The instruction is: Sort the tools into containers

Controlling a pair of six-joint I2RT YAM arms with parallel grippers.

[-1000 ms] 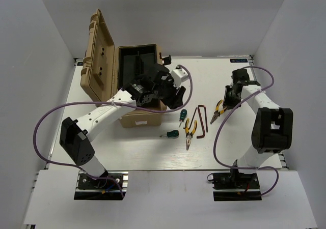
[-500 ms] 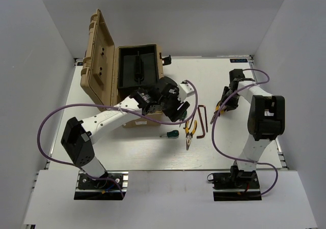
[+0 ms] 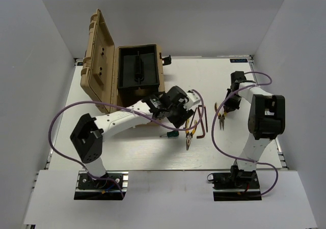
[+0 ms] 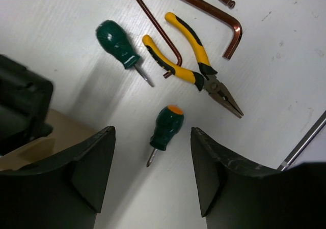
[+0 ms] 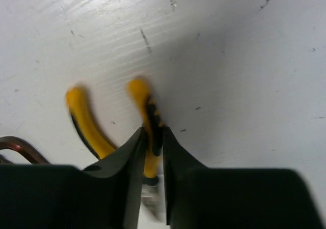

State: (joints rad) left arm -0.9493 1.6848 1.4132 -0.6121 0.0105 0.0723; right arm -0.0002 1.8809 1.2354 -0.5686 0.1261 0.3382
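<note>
Next, the right gripper lifts the pliers to the left in the top view, over the case's uncovered space by the tray, and releases them.
In the left wrist view my open left gripper (image 4: 153, 155) hangs over a green screwdriver (image 4: 166, 128) with an orange end, which lies between the jaws below. A second green screwdriver (image 4: 118, 46), yellow-handled pliers (image 4: 196, 71) and dark-red hex keys (image 4: 204, 7) lie beyond it. In the top view the left gripper (image 3: 183, 116) hides part of this cluster; a screwdriver (image 3: 170, 134), pliers (image 3: 190, 132) and hex keys (image 3: 204, 122) show. My right gripper (image 3: 227, 104) is shut on one handle of the other pliers (image 5: 144, 104), seen also in the top view (image 3: 221, 118).
An open tan tool case (image 3: 99, 56) with a black tray (image 3: 137, 68) stands at the back left. The case's own front (image 3: 133, 121) lies mostly under the left arm. Purple cables loop off both arms.
My left arm has swung right and forward from over the case to above the tool cluster. My right gripper has shifted a little, and its pliers now point toward the near edge.
</note>
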